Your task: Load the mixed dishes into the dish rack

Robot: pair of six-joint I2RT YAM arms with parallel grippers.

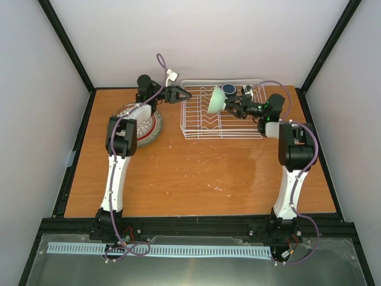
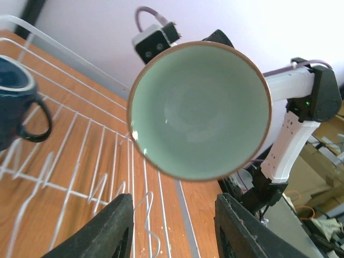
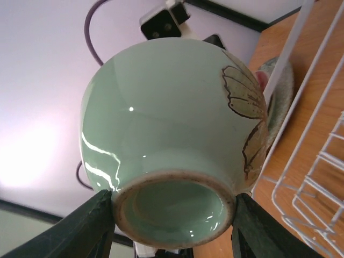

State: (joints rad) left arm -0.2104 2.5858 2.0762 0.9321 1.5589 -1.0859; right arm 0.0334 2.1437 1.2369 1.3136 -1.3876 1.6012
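Observation:
The rack's near corner [image 1: 249, 125], to the right in the top view, is empty. I will turn my right gripper downward, lower the cup [image 1: 215, 99] there opening down and release it.
My right gripper [image 1: 231, 106] is shut on the foot of the small pale green cup [image 1: 215, 99] and holds it on its side above the white wire dish rack [image 1: 223, 132]. In the right wrist view both fingers [image 3: 99, 217] press the cup's base [image 3: 161, 118]. My left gripper [image 1: 186, 94] is open and empty at the rack's left edge, apart from the cup and facing its open mouth [image 2: 200, 110]. The dark blue mug [image 1: 229, 89] stands in the rack's back part and also shows in the left wrist view [image 2: 13, 102]. The red-rimmed plate [image 1: 150, 130] lies left of the rack.
The left arm [image 1: 122, 134] covers most of the plate stack [image 1: 127, 112], so the other plates cannot be told apart. The rack's upright prongs [image 2: 80, 161] stand below the cup. Black frame posts bound the table.

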